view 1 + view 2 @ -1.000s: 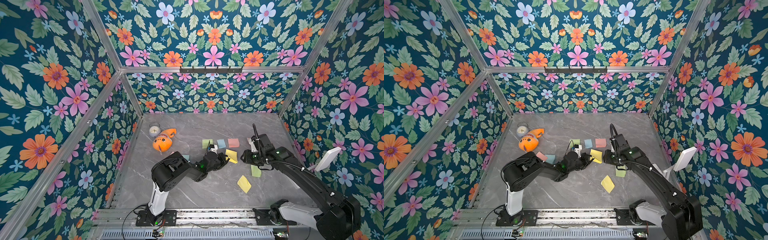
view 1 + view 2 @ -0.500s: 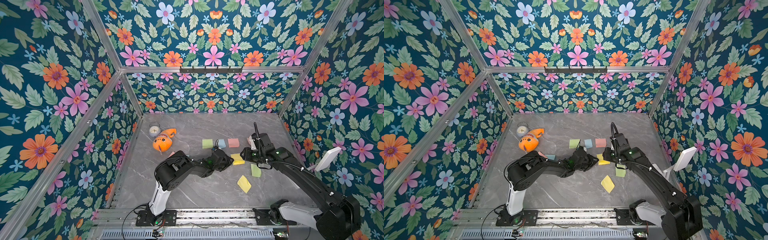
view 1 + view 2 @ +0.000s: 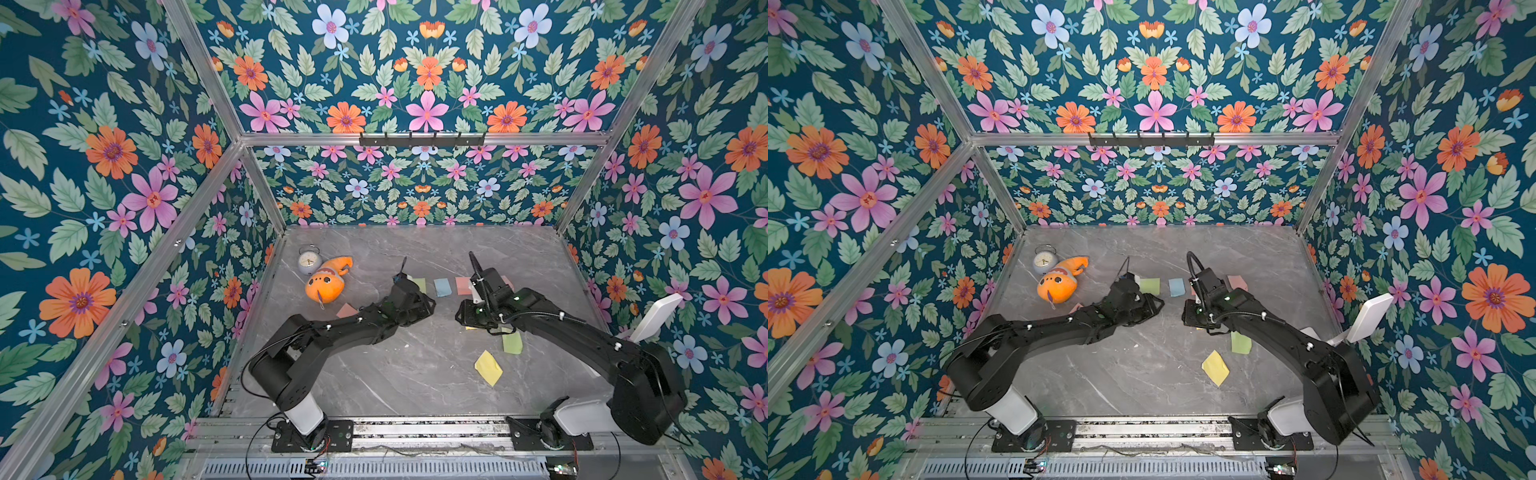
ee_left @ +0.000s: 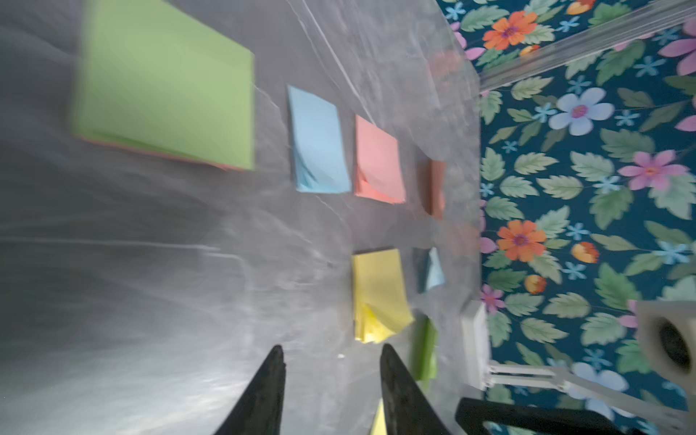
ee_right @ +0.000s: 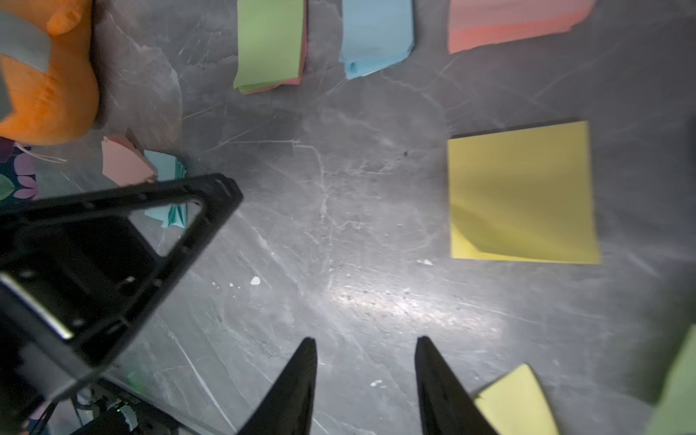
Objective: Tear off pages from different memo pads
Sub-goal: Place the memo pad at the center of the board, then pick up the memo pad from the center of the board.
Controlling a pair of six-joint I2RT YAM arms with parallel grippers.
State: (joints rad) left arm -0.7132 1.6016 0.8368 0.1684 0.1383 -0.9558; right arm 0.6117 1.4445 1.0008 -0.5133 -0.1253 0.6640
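Next, my right gripper moves across the table toward the orange plush toy and lowers onto the light blue square's near corner (image 5: pixel 174 217), since its sheets stand apart there.
The memo pads lie in a row at the back: green (image 3: pixel 419 284), blue (image 3: pixel 442 286) and salmon (image 3: pixel 462 286). A yellow memo pad (image 5: pixel 521 192) lies in front of them with one corner of its top sheet curled; in both top views the right arm covers most of it. Loose pages lie about: green (image 3: pixel 512 343), yellow (image 3: pixel 488 368), pink (image 3: pixel 347 309), and a blue one (image 5: pixel 169 169). My left gripper (image 3: pixel 424 305) is open and empty above bare table, left of the yellow pad. My right gripper (image 3: pixel 461 316) faces it, open and empty.
An orange plush toy (image 3: pixel 326 284) and a small alarm clock (image 3: pixel 308 261) sit at the back left. A white stand (image 3: pixel 654 318) leans at the right wall. The two grippers' tips are close together at mid-table. Flowered walls close in three sides.
The left gripper has opened, let go of the yellow pad and drawn back to the left. The pad now lies flat. The right gripper has shifted a little over it.
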